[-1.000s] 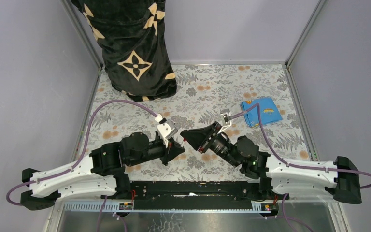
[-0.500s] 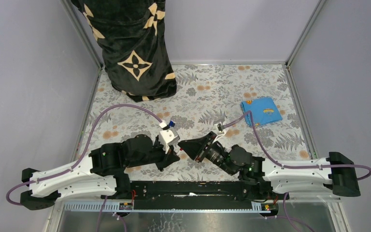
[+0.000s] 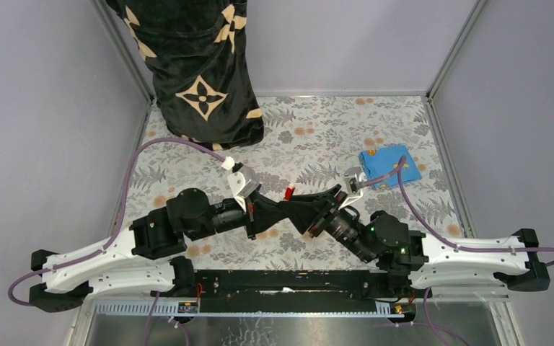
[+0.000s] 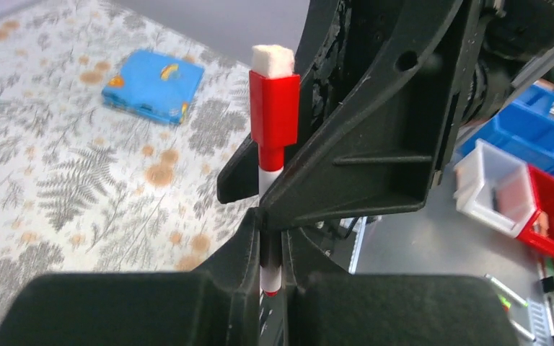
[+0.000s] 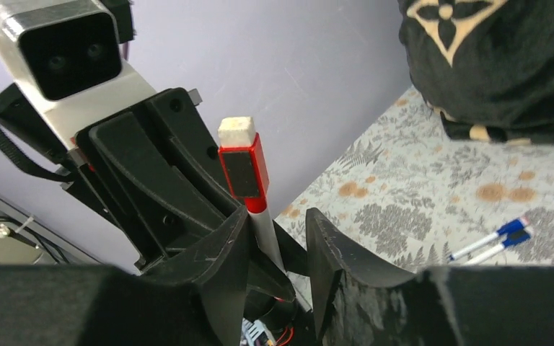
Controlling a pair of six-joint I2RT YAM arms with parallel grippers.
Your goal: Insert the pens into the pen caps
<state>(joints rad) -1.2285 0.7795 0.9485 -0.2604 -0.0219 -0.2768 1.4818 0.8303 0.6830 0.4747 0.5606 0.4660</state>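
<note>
The red pen (image 4: 269, 176) has its cap on. My left gripper will next move down, turn to face the table, and let go of the pen on the table beside the blue-tipped pens.
My left gripper (image 4: 273, 249) is shut on the white barrel of a red pen (image 4: 269, 176) and holds it upright above the table. The red pen cap (image 4: 274, 108), with a white block on top, sits on the pen's upper end. My right gripper (image 5: 278, 241) faces the left one with its jaws apart on either side of the same pen (image 5: 265, 229), just under the cap (image 5: 242, 171). In the top view the cap (image 3: 289, 192) shows between the left gripper (image 3: 274, 210) and the right gripper (image 3: 304, 210). Two blue-tipped pens (image 5: 492, 239) lie side by side on the table.
A blue folded cloth (image 3: 389, 166) lies at the right back of the flowered table (image 3: 317, 122); it also shows in the left wrist view (image 4: 155, 85). A black patterned fabric (image 3: 195, 65) stands at the back left. Coloured bins (image 4: 519, 194) stand beyond the table's near edge.
Both grippers have risen over the table's middle and are still nose to nose. The red-capped pen now shows between them. The right arm has risen.
</note>
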